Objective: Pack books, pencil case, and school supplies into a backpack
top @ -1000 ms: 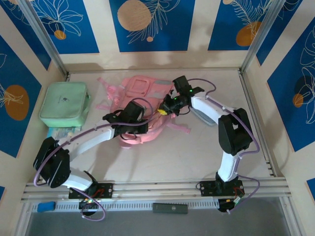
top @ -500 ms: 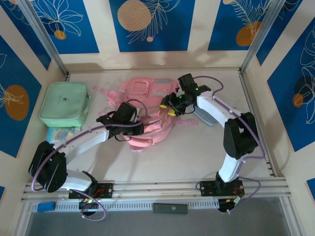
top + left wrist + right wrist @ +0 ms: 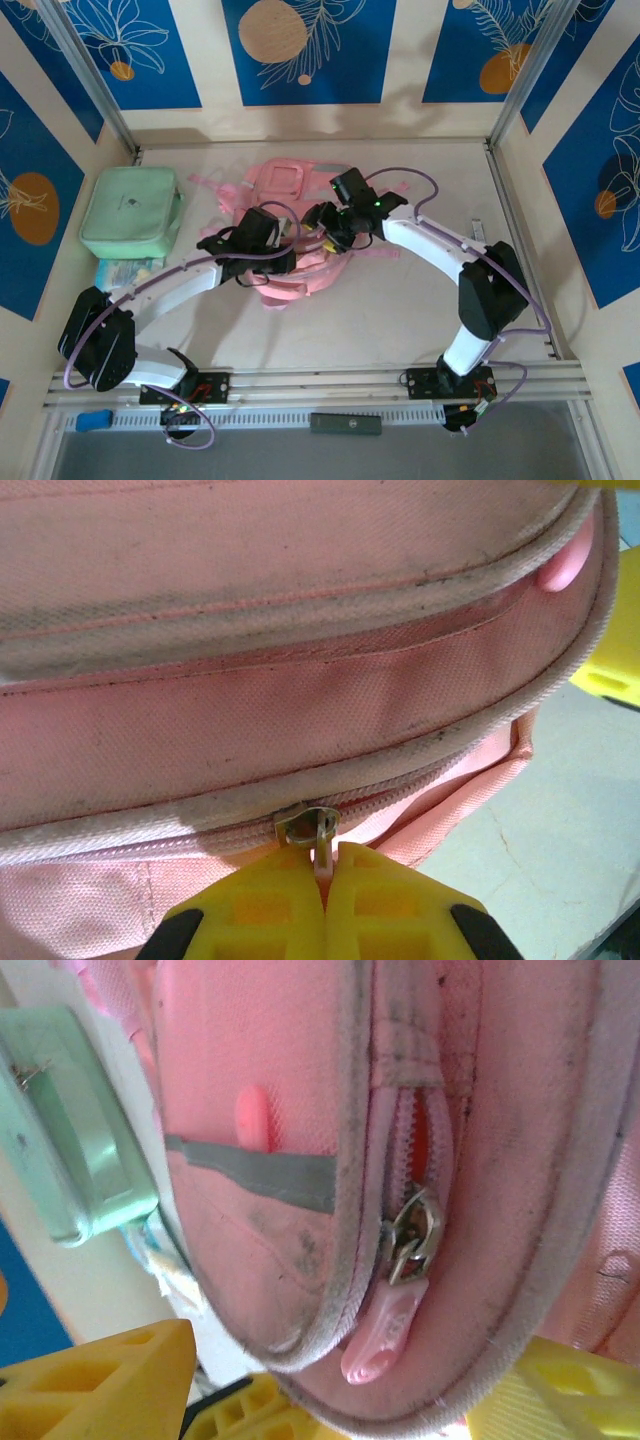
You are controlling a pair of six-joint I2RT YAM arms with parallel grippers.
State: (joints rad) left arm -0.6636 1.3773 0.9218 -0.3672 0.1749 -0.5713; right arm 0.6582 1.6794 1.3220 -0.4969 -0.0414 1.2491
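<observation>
Next, my left gripper moves along the closed part of the backpack's lower seam toward the mint green bag, then releases the zipper pull, since the zipper's teeth there still mesh.
The pink backpack [image 3: 290,215] lies in the middle of the table, far side. My left gripper [image 3: 327,858] is shut on the thin pull of a zipper slider [image 3: 305,825] on the backpack's lower seam [image 3: 300,710]; from above it sits at the bag's near left side [image 3: 283,250]. My right gripper [image 3: 340,1400] is open, its yellow fingers [image 3: 100,1380] standing either side of the backpack's end [image 3: 280,1210]. A second zipper with a pink rubber pull [image 3: 385,1338] hangs loose between them, untouched. From above, the right gripper [image 3: 328,225] is at the bag's right side. The books are in view at the left of the table.
A mint green square bag [image 3: 130,210] lies at the left, with a pale packet [image 3: 125,272] at its near edge. Metal frame posts [image 3: 95,85] rise at the back corners, and a rail [image 3: 320,385] runs along the near edge. Bare table [image 3: 380,310] lies near the right arm.
My right gripper has opened and swung left over the backpack's end. The backpack shifted and bunched up between the grippers. The left gripper stayed shut on its zipper pull.
</observation>
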